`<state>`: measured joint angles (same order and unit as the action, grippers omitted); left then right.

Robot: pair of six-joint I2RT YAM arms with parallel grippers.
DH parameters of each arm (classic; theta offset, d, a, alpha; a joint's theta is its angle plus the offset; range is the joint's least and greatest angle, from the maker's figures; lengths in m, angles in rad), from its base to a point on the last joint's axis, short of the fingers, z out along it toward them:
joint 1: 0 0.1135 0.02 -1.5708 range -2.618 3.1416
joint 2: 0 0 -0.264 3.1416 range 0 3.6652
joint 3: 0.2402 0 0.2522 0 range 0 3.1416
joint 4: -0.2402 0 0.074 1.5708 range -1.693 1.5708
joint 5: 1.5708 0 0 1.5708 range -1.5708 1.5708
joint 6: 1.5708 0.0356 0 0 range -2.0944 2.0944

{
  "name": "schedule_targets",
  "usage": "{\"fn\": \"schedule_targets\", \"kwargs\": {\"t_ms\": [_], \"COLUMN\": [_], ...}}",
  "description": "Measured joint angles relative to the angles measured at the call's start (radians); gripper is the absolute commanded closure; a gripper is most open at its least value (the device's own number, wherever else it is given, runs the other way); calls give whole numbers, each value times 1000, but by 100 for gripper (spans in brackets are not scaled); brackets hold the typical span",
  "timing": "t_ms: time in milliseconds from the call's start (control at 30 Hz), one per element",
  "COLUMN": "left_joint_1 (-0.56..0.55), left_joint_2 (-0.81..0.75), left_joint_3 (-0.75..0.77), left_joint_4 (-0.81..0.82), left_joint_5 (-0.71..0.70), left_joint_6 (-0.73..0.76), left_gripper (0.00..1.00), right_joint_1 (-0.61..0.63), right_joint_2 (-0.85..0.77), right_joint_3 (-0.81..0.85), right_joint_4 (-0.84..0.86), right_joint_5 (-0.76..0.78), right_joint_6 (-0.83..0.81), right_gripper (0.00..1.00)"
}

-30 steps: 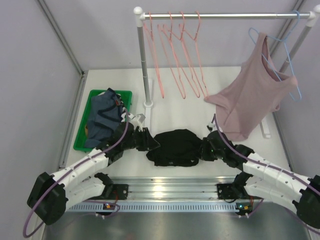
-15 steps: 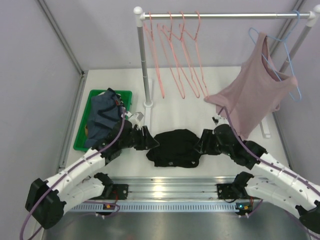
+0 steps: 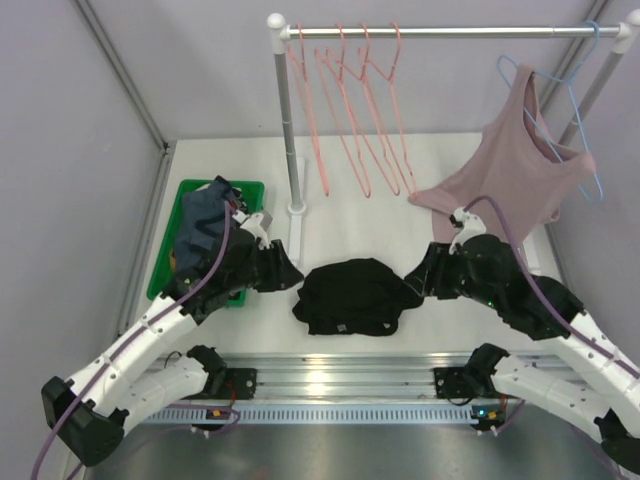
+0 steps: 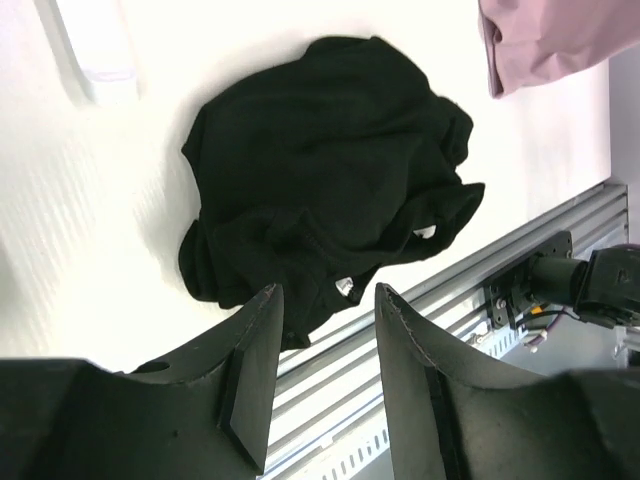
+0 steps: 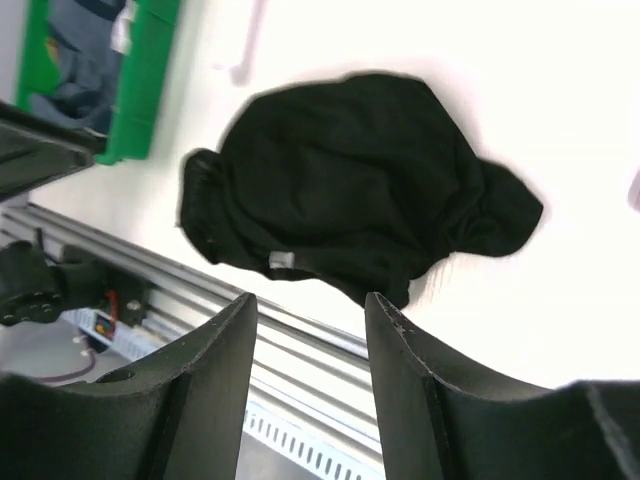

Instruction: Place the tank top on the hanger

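Note:
Salmon-pink hangers hang empty on the rack bar, so the robot's right gripper will next rise outward to under the hook of the empty salmon-pink hanger nearest the dusty-pink top.
The black tank top [image 3: 350,297] lies crumpled in a heap on the white table between my two arms. It also shows in the left wrist view [image 4: 320,180] and the right wrist view [image 5: 350,180]. My left gripper [image 3: 291,274] is open and empty, hanging just left of the heap and apart from it; its jaws stand apart in the left wrist view [image 4: 325,297]. My right gripper [image 3: 411,285] is open and empty just right of the heap, jaws apart in its own view [image 5: 308,300]. Several salmon-pink hangers [image 3: 352,120] hang on the rack bar behind.
A dusty-pink top [image 3: 505,190] hangs on a light-blue hanger [image 3: 575,100] at the rack's right end. A green bin [image 3: 168,270] with a dark blue-grey garment [image 3: 205,235] stands at left. The rack's white post [image 3: 286,130] stands behind the heap. A metal rail [image 3: 330,375] runs along the near edge.
Both grippers have drawn back and risen from the tank top's edges, the left one to the left, the right one to the right. The tank top stays in a heap on the table.

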<state>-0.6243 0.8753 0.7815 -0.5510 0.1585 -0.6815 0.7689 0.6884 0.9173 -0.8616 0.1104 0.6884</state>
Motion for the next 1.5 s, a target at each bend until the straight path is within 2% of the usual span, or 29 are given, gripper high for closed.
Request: {"fn": "schedule_targets", "kwargs": {"t_ms": [233,400,533,700,900,1200,1500], "left_joint_1": [0,0,0,0,0,0,0], "left_joint_2": [-10,-9,-9,-9,-10,-10,-10], "left_joint_3": [36,59,96,127,151,152,152], "left_joint_4": [-57,-79,-107,-135,-168,-176,-176], "left_joint_5": [-30,-29,-35,-45,-48,-47,-47], "left_joint_6": [4,6,19,34,56,62,60], "left_gripper": [53,53,53,53,52,53,53], "right_joint_1": [0,-53,-185,-236,-238,-241,-235], "right_joint_2": [94,362,600,871,983,995,1008], "right_joint_3": [407,794,1061,1364,1400,1322,1251], "right_joint_4": [-62,-55,-28,-34,-41,-28,8], "right_joint_5": [35,100,55,23,37,83,122], "right_joint_6": [-127,-281,-375,-466,-541,-592,-619], "right_gripper": [49,53,52,51,55,64,67]}}
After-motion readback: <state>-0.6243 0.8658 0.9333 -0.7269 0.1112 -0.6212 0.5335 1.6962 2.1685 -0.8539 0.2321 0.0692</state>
